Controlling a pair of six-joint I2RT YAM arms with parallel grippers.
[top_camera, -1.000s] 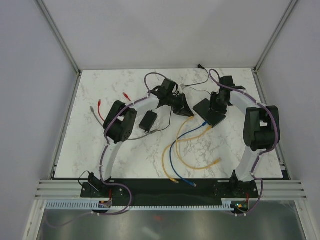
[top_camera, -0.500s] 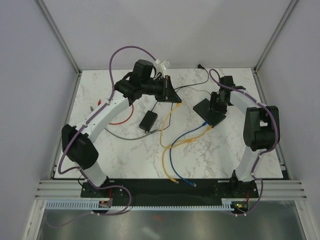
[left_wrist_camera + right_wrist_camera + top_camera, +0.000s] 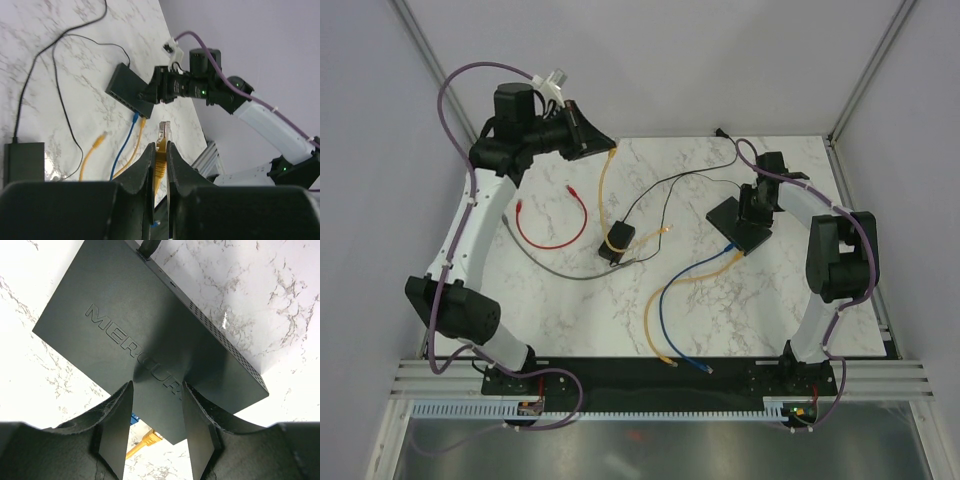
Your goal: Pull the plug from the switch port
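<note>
The yellow plug of my left gripper is already out. My left gripper should go down and to the left in the top view next, beside the red and grey cable ends.
The switch (image 3: 740, 223) is a flat black box at the right of the table; it also shows in the left wrist view (image 3: 129, 87) and the right wrist view (image 3: 150, 335). My right gripper (image 3: 752, 212) rests on top of it, fingers spread apart (image 3: 157, 385). My left gripper (image 3: 603, 143) is raised high at the far left, shut on a yellow plug (image 3: 164, 132) that is free of the switch, its yellow cable (image 3: 605, 175) hanging down. A blue plug (image 3: 132, 418) and another yellow plug (image 3: 149, 437) sit at the switch's socket edge.
A black power brick (image 3: 617, 240) with a thin black cord lies mid-table. A red cable (image 3: 550, 225) and a grey cable (image 3: 560, 270) lie at the left. Blue and yellow cables (image 3: 665, 310) trail toward the near edge. Enclosure walls stand on three sides.
My left arm has swung up and to the far left with the yellow plug, drawing its cable away from the switch. The right gripper has stayed on the switch.
</note>
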